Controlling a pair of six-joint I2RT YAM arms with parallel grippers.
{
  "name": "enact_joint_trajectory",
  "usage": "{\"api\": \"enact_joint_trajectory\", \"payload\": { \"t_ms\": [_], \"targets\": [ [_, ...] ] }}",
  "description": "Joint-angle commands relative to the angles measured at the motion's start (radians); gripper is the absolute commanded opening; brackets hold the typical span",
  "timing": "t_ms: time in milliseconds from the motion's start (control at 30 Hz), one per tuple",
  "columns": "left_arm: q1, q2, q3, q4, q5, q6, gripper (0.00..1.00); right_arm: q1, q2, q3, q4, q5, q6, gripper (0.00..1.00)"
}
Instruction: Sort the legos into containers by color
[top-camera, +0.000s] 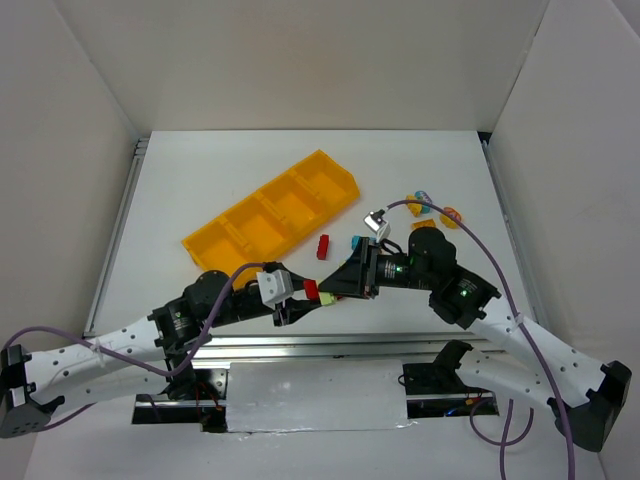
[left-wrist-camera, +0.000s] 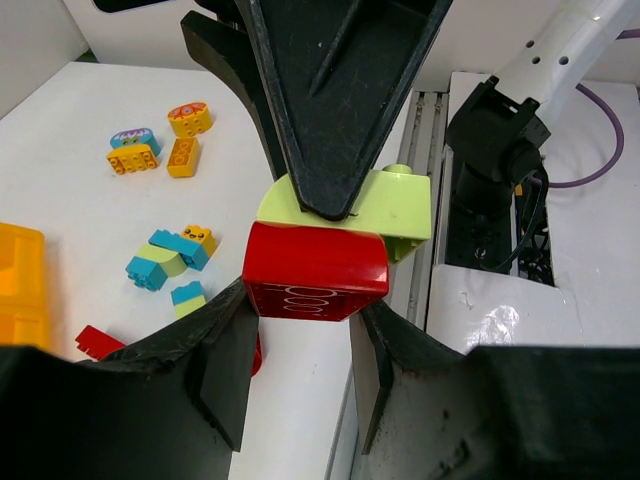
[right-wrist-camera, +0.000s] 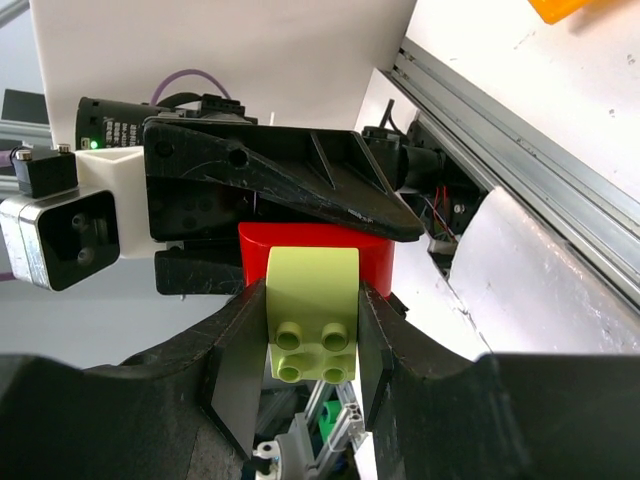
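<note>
The robot will next pull its left gripper off the yellow-green brick (right-wrist-camera: 312, 310), swing it outward over the empty near-end section of the tray, turn the fingers down and lower the red brick.
My left gripper (top-camera: 298, 293) and right gripper (top-camera: 336, 287) meet tip to tip above the table's near edge. The left one (left-wrist-camera: 302, 305) is shut on a red brick (left-wrist-camera: 315, 270). The right one (right-wrist-camera: 312, 325) is shut on a yellow-green brick (right-wrist-camera: 312, 310) that sits pressed against the red brick (right-wrist-camera: 378, 255). The orange-yellow tray (top-camera: 270, 210) of four compartments lies diagonally at the back left. A loose red lego (top-camera: 323, 245) and a teal one (top-camera: 357, 241) lie between the tray and the grippers. More legos (top-camera: 432, 208) lie at the right.
In the left wrist view, orange-yellow legos (left-wrist-camera: 165, 140), a teal and green cluster (left-wrist-camera: 170, 255) and a red piece (left-wrist-camera: 98, 342) lie on the white table. A metal rail (top-camera: 320, 345) runs along the near edge. White walls enclose the table.
</note>
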Motion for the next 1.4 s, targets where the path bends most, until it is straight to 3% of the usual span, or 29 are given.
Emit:
{"api": "enact_joint_trajectory", "payload": {
  "t_ms": [0, 133, 333, 467, 567, 600, 700, 767, 800, 900, 933, 967, 1000, 1100, 1233, 1367],
  "targets": [
    [-0.002, -0.008, 0.053, 0.094, 0.002, -0.037, 0.00, 0.012, 0.023, 0.012, 0.046, -0.022, -0.025, 0.00],
    [-0.002, -0.028, 0.039, 0.091, -0.004, -0.024, 0.00, -0.006, 0.026, 0.003, 0.040, -0.039, -0.053, 0.00],
    [-0.002, -0.075, 0.003, 0.080, -0.065, -0.037, 0.00, -0.154, 0.018, -0.072, 0.074, -0.160, -0.111, 0.00],
    [0.000, -0.092, -0.013, 0.076, -0.095, -0.047, 0.00, -0.166, 0.027, -0.077, 0.085, -0.198, -0.135, 0.00],
    [0.000, -0.089, -0.019, 0.068, -0.147, -0.054, 0.00, -0.167, 0.025, -0.061, 0.059, -0.188, -0.163, 0.00],
    [0.000, -0.088, -0.010, 0.045, -0.167, -0.062, 0.00, -0.169, 0.021, -0.039, -0.007, -0.119, -0.181, 0.00],
    [0.003, -0.075, 0.030, -0.053, -0.448, -0.141, 0.00, -0.169, 0.029, 0.011, -0.163, 0.081, -0.267, 0.00],
    [0.015, -0.051, 0.062, -0.131, -0.594, -0.245, 0.00, -0.171, 0.041, 0.018, -0.196, 0.136, -0.306, 0.00],
    [0.045, -0.040, 0.105, -0.182, -0.744, -0.302, 0.00, -0.171, 0.041, 0.011, -0.198, 0.157, -0.315, 0.00],
    [0.171, 0.006, 0.204, -0.476, -0.939, -0.558, 0.00, -0.169, 0.038, -0.014, -0.170, 0.170, -0.306, 0.00],
    [0.221, 0.039, 0.231, -0.660, -0.958, -0.642, 0.00, -0.169, 0.038, -0.015, -0.169, 0.170, -0.307, 0.00],
    [0.289, 0.061, 0.267, -0.720, -0.949, -0.742, 0.00, -0.169, 0.044, -0.015, -0.170, 0.171, -0.310, 0.00],
    [0.432, 0.079, 0.277, -0.752, -0.873, -0.764, 0.00, -0.169, 0.049, -0.011, -0.175, 0.177, -0.318, 0.00],
    [0.664, 0.153, 0.266, -0.725, -0.671, -0.754, 0.00, -0.167, 0.077, 0.015, -0.193, 0.237, -0.345, 0.00],
    [0.710, 0.291, 0.305, -0.728, -0.674, -0.792, 0.00, -0.163, 0.216, 0.109, -0.222, 0.384, -0.393, 0.00],
    [0.710, 0.349, 0.319, -0.733, -0.679, -0.827, 0.00, -0.151, 0.377, 0.277, -0.267, 0.400, -0.447, 0.00]
  ]
}}
